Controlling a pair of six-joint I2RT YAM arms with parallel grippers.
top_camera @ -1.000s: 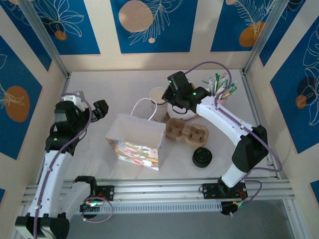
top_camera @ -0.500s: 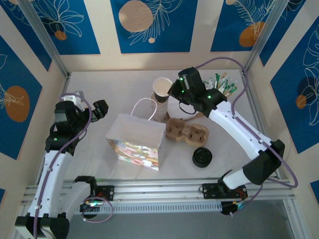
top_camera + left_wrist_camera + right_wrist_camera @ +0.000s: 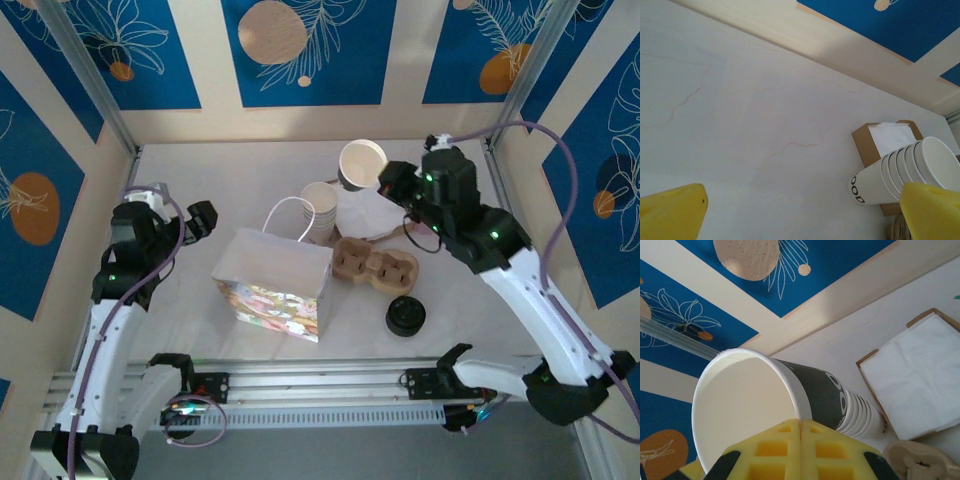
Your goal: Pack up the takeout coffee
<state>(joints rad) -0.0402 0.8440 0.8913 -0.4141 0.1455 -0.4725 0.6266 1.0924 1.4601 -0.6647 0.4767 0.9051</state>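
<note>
I will move my right gripper back past the carrier (image 3: 375,268), then lower the cup onto the table between the bag and the coffee.
A stack of black cup lids (image 3: 405,316), low and round, stands on the table in front of the cardboard carrier (image 3: 375,268). My right gripper (image 3: 386,181) hangs above the back of the table, shut on the rim of an open, lidless paper cup (image 3: 362,163) with a dark band. In the right wrist view its yellow pads (image 3: 801,426) pinch that cup's wall (image 3: 740,405), tilted above the stack of cups (image 3: 860,415). My left gripper (image 3: 200,218) is open at the far left, with nothing between its fingers (image 3: 670,212).
A white paper bag (image 3: 270,283) with a printed front stands open left of the carrier. The cream cup stack (image 3: 320,208) and a box of white napkins (image 3: 920,385) lie behind it. Walls close the table on three sides.
My right arm has lifted the cup off the stack and carried it up and to the right. The left arm has stayed still.
</note>
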